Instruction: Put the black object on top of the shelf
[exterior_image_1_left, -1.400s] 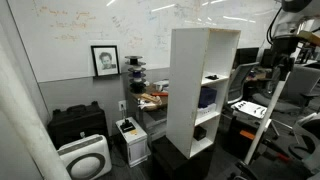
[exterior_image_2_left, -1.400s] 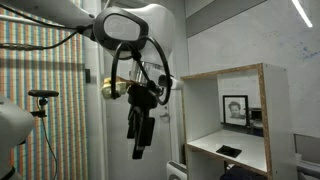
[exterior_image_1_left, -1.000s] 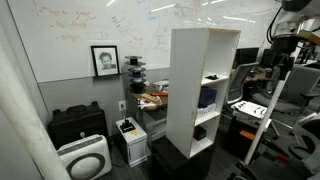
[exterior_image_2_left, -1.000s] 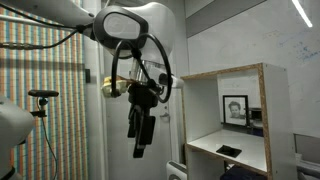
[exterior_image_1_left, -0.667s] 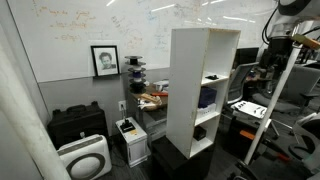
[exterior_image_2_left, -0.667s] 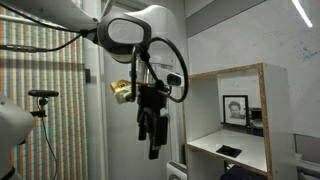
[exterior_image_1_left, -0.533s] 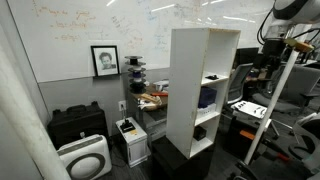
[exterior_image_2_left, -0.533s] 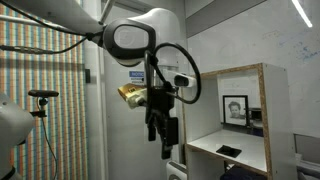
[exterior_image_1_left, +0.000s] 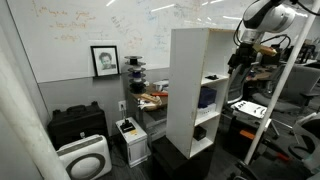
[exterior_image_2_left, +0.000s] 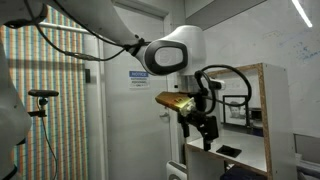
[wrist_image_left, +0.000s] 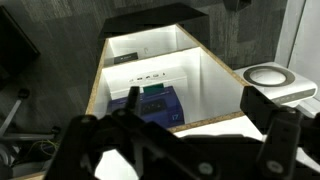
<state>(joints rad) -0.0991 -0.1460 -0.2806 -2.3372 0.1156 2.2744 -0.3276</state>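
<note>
Next, the gripper moves its open fingers outward and down onto the black object (exterior_image_2_left: 229, 152). It lies outward and below on the board of the shelf's top section.
The tall white shelf (exterior_image_1_left: 198, 88) stands mid-room in both exterior views; its wood-edged top compartment (exterior_image_2_left: 262, 72) shows in one of them. A small flat black object (exterior_image_2_left: 229, 151) lies on the board of that compartment. My gripper (exterior_image_2_left: 206, 133) hangs fingers-down just in front of the shelf's open face, above and beside the black object, not touching it. It also shows near the shelf's top edge (exterior_image_1_left: 240, 56). In the wrist view the gripper (wrist_image_left: 195, 100) has its fingers spread apart and is empty, over the shelf opening.
A dark-blue box (wrist_image_left: 150, 103) sits in a middle compartment (exterior_image_1_left: 207, 97). Black cases (exterior_image_1_left: 78, 124) and white appliances (exterior_image_1_left: 84, 158) stand on the floor left of the shelf. A cluttered bench (exterior_image_1_left: 252, 108) is on its other side. A framed portrait (exterior_image_1_left: 104, 60) hangs on the wall.
The arm has swung across toward the shelf. The gripper went from hanging well clear of it to just in front of the top compartment.
</note>
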